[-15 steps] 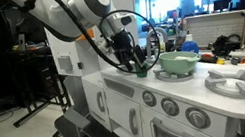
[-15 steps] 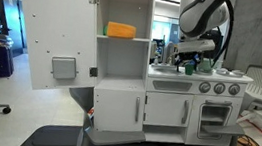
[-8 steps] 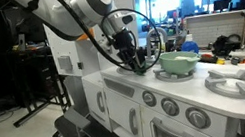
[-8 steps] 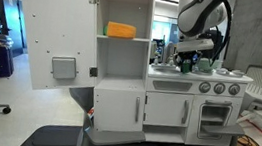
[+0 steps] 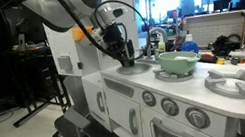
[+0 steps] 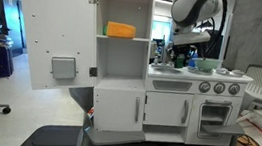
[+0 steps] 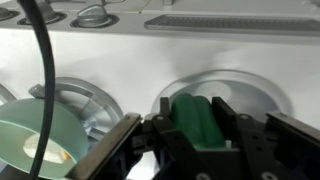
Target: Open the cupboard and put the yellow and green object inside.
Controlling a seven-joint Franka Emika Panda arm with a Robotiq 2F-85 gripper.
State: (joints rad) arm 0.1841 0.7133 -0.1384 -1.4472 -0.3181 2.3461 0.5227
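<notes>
The cupboard section under the orange object's shelf (image 6: 121, 76) is empty, so my gripper should swing from the sink, turn into that section and release the green object inside.
The cupboard (image 6: 123, 12) stands open, its door (image 6: 56, 29) swung wide to the side. The orange object (image 6: 121, 30) lies on the shelf inside. My gripper (image 7: 197, 120) is shut on the green object (image 7: 200, 118), a small green cylinder held between the black fingers just above the grey sink basin (image 7: 245, 85). In both exterior views the gripper (image 5: 125, 58) (image 6: 180, 57) hangs over the counter beside the tower. The green object is mostly hidden by the fingers there.
A wide pale-green bowl (image 5: 177, 62) (image 7: 35, 130) sits on the counter next to the sink. A faucet (image 5: 157, 37) rises behind it. Stove rings (image 5: 238, 80) lie further along. Low white doors with long grey handles (image 6: 116, 110) are under the counter.
The jaws have closed on the green object. The gripper has lifted slightly and shifted toward the cupboard tower with it.
</notes>
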